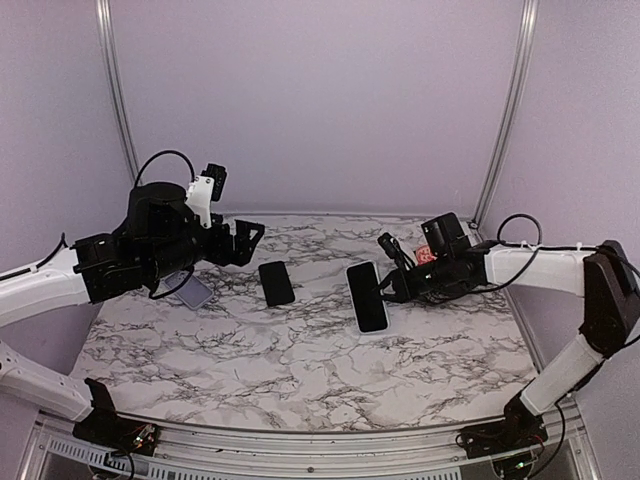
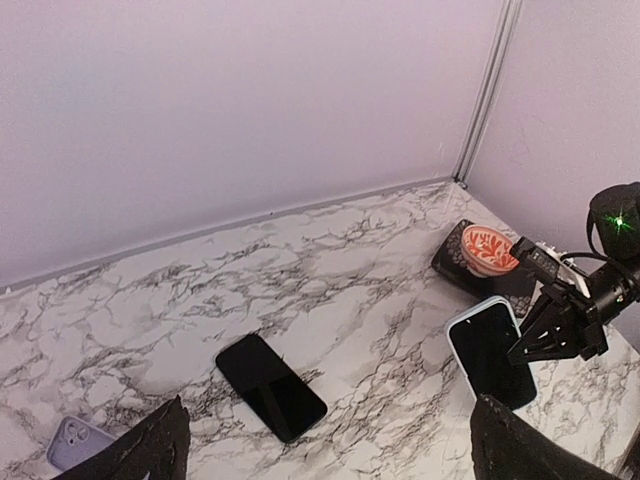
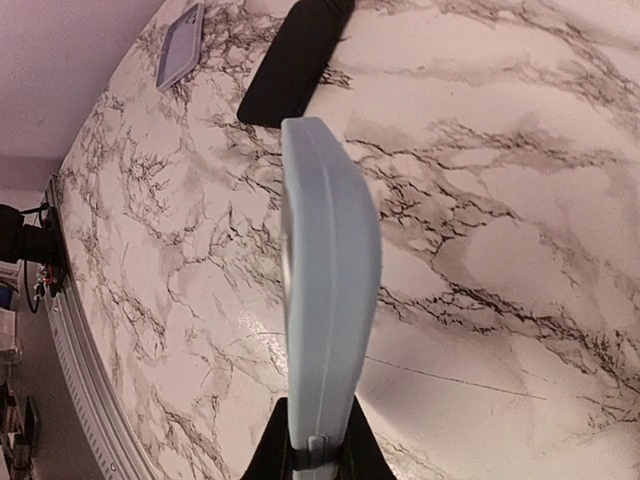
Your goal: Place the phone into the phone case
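The light-blue case (image 1: 367, 297) goes down flat next as my right gripper lowers and tilts. It then comes free on the bare marble, since that clear place lies below my gripper.
A black phone (image 1: 276, 283) lies flat, screen up, at mid-table; it also shows in the left wrist view (image 2: 270, 387) and far off in the right wrist view (image 3: 295, 60). My left gripper (image 1: 250, 240) hovers open above the table to the phone's left, its fingers (image 2: 150, 450) spread wide with nothing between them. My right gripper (image 1: 392, 285) is shut on one long side of a light-blue phone case (image 1: 367, 297), which has a dark face (image 2: 490, 350). The right wrist view shows the case edge-on (image 3: 325, 270), raised above the marble. I cannot tell whether the dark face is a screen.
A lavender phone-shaped item (image 1: 192, 291) with camera holes lies at the table's left, below my left arm (image 2: 75, 440). A red patterned bowl (image 2: 488, 248) sits on a dark block at the back right, behind my right gripper. Walls close the back and sides.
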`<state>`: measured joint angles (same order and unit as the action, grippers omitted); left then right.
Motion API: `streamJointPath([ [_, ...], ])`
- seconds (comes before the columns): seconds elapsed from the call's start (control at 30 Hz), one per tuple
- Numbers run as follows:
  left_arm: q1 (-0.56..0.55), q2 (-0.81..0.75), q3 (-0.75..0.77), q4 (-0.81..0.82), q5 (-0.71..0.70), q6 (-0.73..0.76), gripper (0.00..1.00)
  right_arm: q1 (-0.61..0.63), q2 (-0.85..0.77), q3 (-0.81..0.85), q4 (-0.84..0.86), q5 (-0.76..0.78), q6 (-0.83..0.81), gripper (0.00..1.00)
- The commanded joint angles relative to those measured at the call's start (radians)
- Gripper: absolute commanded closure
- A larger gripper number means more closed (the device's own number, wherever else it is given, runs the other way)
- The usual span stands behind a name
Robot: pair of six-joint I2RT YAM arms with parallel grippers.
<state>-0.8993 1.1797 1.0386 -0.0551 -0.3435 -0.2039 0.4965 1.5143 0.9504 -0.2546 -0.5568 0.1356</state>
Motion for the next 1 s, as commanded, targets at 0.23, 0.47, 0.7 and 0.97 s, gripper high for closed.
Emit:
streamJointPath([
  [0.23,0.081,0.017,-0.112,-0.086,0.025,-0.126,0.01,-0.119,0.252,0.138,-0.129,-0.191,-0.033,1.0],
  [0.47,0.106,0.015,-0.165,-0.089,0.032,-0.16,0.01,-0.136,0.327,0.192,-0.166,-0.038,-0.053,0.78],
  [0.7,0.167,0.088,-0.199,-0.069,0.041,-0.201,0.01,-0.133,0.358,0.262,-0.235,0.099,-0.064,0.73],
  [0.97,0.3,0.249,-0.182,-0.069,0.052,-0.205,0.01,-0.01,0.278,0.35,-0.318,0.447,-0.036,0.53],
])
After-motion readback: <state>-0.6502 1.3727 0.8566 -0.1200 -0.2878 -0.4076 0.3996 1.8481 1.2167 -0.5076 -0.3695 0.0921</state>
